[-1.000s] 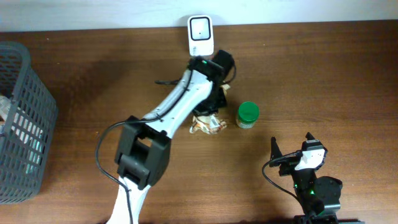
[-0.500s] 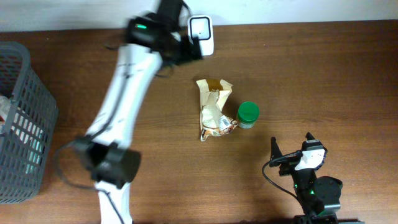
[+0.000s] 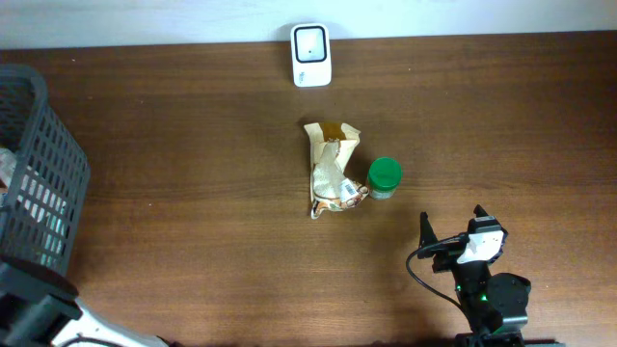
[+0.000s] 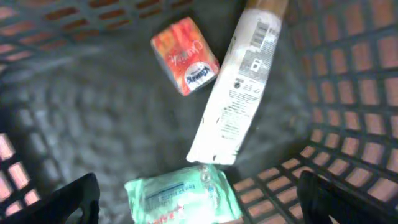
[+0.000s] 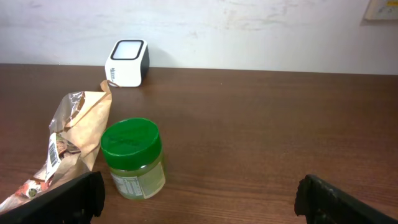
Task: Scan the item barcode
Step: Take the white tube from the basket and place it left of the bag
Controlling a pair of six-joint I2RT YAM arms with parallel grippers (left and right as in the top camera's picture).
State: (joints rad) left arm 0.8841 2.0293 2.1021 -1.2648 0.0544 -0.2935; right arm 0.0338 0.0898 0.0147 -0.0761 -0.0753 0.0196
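Note:
My left gripper lowers outward onto the long white tube's printed middle next, which lies below and outward of it, because the barcode sits nearer the cap.
The white barcode scanner stands at the table's far edge and also shows as the scanner in the right wrist view. A crumpled brown bag with a barcode label lies flat mid-table, free of both grippers. Touching its right side is a green-lidded jar. My left gripper hangs open inside the grey basket, above a green packet, a long white packet and an orange-red pack. My right gripper rests open, near the front edge, short of the jar.
The grey basket stands at the table's left edge. Only part of my left arm shows at the overhead view's bottom left corner. The brown bag lies left of the jar in the right wrist view.
My left gripper opened and let go of the brown bag, which now lies flat. The left arm swung away from the scanner to the basket on the left. The right arm stayed still.

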